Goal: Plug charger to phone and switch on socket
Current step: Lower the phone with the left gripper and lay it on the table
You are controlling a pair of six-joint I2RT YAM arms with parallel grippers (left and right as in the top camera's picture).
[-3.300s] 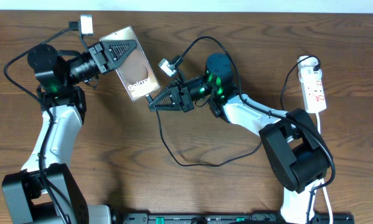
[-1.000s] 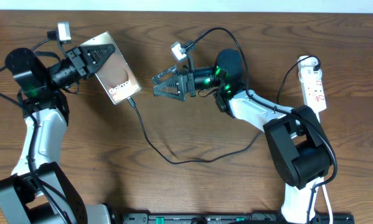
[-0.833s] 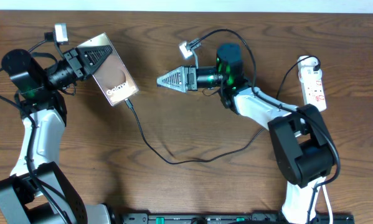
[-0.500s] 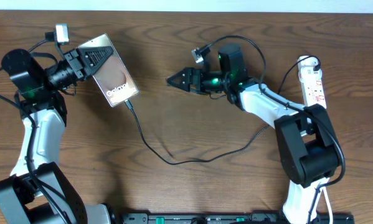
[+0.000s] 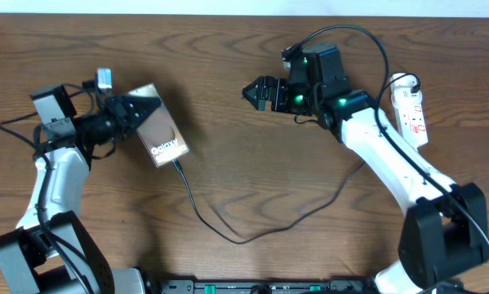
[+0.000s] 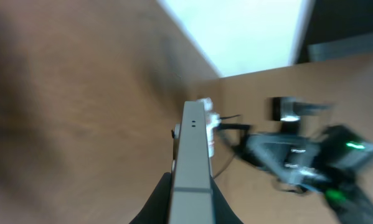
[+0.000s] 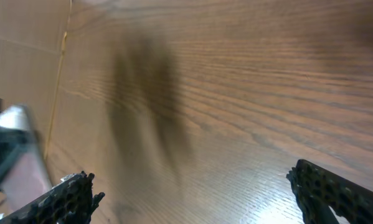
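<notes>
My left gripper brings the phone [image 5: 164, 137] down onto the bare wood beneath and releases it next, since the charger already runs from the phone's lower edge.
The phone [image 5: 164, 137], a silvery-grey slab with white lettering, is held tilted above the table at the left, with my left gripper [image 5: 140, 114] shut on its upper part. In the left wrist view the phone [image 6: 192, 155] shows edge-on between the black fingers [image 6: 160, 200]. The charger [image 5: 228, 233], a thin black cable, runs from the phone's lower edge, loops over the table and passes under the right arm. My right gripper [image 5: 256, 91] hangs open and empty, right of the phone; its fingertips [image 7: 68, 196] stand wide apart over bare wood. The white socket [image 5: 411, 110] lies at the far right.
A black rail [image 5: 309, 286] runs along the table's front edge. The right arm [image 5: 391, 163] stretches across the right side, next to the socket's white cord [image 5: 380, 102]. The table's far edge [image 5: 228, 15] lies well behind both grippers.
The left gripper has carried the phone a little left and toward the front. The right gripper, now open, has drawn away from the phone to the right, its arm swinging toward the socket.
</notes>
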